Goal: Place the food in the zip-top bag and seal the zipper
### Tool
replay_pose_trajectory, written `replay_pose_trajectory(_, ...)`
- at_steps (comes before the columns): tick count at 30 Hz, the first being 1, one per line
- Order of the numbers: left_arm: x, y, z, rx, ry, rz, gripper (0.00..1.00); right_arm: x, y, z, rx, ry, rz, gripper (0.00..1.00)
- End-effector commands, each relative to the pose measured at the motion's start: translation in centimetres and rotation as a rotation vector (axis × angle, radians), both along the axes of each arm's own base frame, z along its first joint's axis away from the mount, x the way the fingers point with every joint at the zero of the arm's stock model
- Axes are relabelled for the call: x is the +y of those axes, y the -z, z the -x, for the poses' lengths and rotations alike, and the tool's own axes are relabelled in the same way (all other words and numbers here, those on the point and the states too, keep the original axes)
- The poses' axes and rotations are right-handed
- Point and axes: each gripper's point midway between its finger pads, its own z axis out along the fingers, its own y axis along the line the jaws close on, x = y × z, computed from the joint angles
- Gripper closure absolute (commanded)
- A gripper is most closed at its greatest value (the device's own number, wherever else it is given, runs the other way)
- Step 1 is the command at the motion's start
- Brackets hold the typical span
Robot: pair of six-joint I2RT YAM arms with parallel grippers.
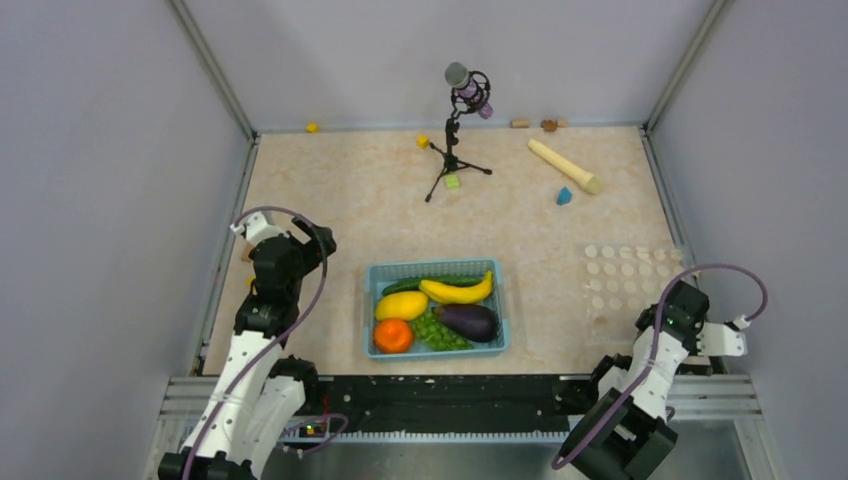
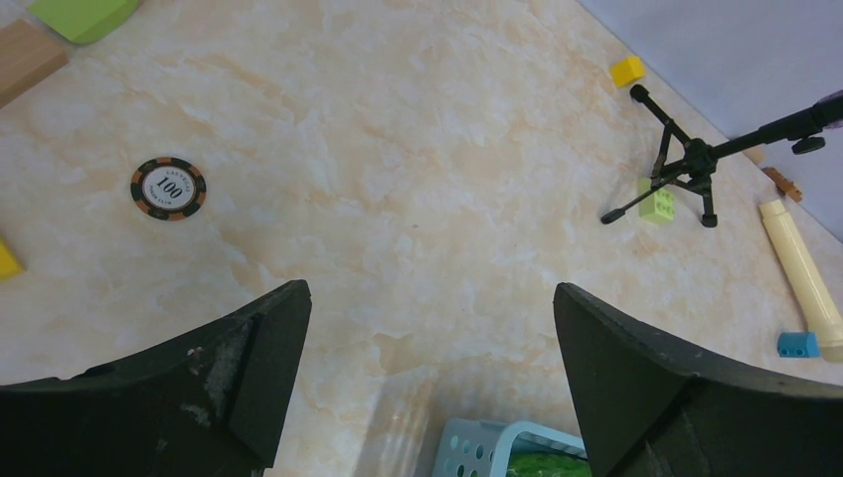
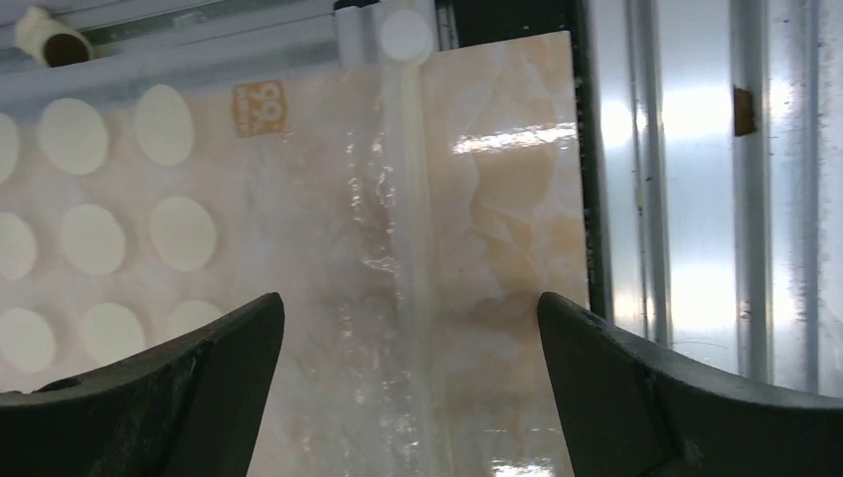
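I'll ease my right gripper slightly outward, low over the bag's near part, and close on the whitish zipper between its fingers.
The food lies in a light blue basket (image 1: pixel 436 266): banana (image 1: pixel 458 291), yellow oval fruit (image 1: pixel 400 305), orange (image 1: pixel 393 336), green grapes (image 1: pixel 437 331), eggplant (image 1: pixel 468 320), cucumber (image 1: pixel 410 283). The clear dotted zip-top bag (image 1: pixel 625 285) lies flat at the right. My right gripper (image 1: pixel 676 300) is open and empty just above the bag's near right part. In the right wrist view (image 3: pixel 410 298) the whitish zipper (image 3: pixel 406 179) runs between its fingers. My left gripper (image 1: pixel 303 245) is open and empty left of the basket. The left wrist view (image 2: pixel 427 293) shows a basket corner (image 2: pixel 477 445).
A microphone on a tripod (image 1: pixel 455 150) stands at the back middle. A long beige cylinder (image 1: pixel 565 166) and small coloured blocks (image 1: pixel 564 196) lie at the back right. A poker chip (image 2: pixel 168 188) lies on the table by the left arm. A metal rail (image 3: pixel 686 199) borders the bag's right.
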Motion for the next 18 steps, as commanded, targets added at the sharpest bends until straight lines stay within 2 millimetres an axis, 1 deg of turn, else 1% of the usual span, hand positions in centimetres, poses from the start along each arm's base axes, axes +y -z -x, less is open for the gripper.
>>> replay_pose_trajectory(1,0.7,-2.6,0.0,-0.095,-0.033,-0.001,0.03,-0.7,-1.3,-2.7,-0.147,-0.041,0.039,0.04)
replay_pose_trajectory(3,0.8,-2.9,0.2,-0.107,-0.036,-0.001,0.03,-0.7,-1.5,-3.2,-0.16,-0.066,0.042,0.05)
replay_pose_trajectory(10,1.1,-2.9,0.4,-0.109,-0.052,-0.006,0.03,0.0,0.1,-4.3,-0.165,-0.125,-0.021,0.11)
replay_pose_trajectory(12,1.2,-2.8,0.4,-0.104,-0.058,-0.008,0.03,0.2,0.5,-4.5,-0.166,-0.135,-0.036,0.14)
replay_pose_trajectory(16,1.2,-2.7,0.4,-0.099,-0.058,-0.005,0.03,0.4,0.9,-4.8,-0.173,-0.148,-0.053,0.27)
replay_pose_trajectory(18,1.2,-2.6,0.4,-0.1,-0.06,-0.002,0.03,0.4,1.1,-4.6,-0.175,-0.135,-0.05,0.35)
